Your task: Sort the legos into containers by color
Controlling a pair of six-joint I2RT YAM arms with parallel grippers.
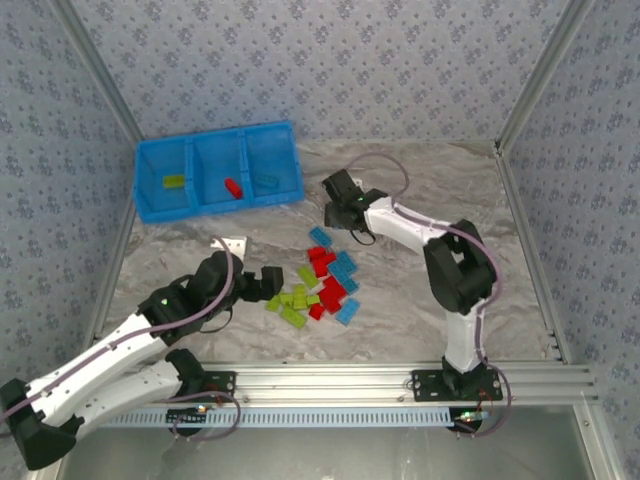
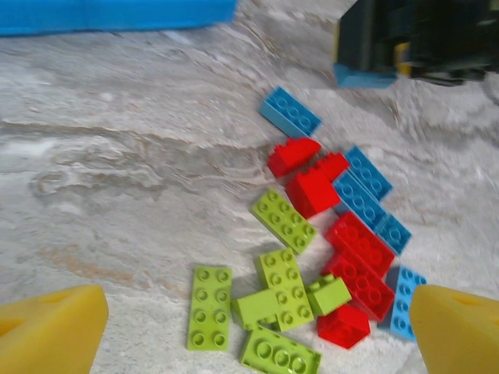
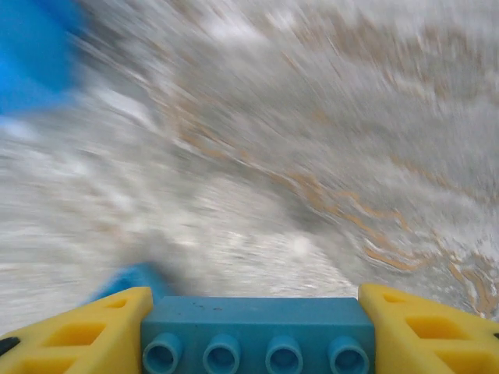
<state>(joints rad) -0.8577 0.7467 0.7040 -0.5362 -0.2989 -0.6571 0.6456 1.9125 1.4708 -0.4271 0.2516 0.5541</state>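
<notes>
My right gripper needs to move the light blue brick outward over the bin's nearest container, which is outward of the gripper. It will let go of the brick there, where a blue piece lies.
The legos lie in a pile of red, light blue and lime green bricks at mid-table. My left gripper hovers at the pile's left edge, open, its yellow fingertips wide on either side of the green bricks with nothing between them. My right gripper is shut on a light blue brick, lifted above the table beyond the pile and right of the bin. The blue bin stands at the back left. A green brick lies in its left container and a red one in the middle.
A light blue brick lies in the bin's right container. Patterned walls close the table on three sides. An aluminium rail runs along the near edge. Bare marbled table lies between bin and pile.
</notes>
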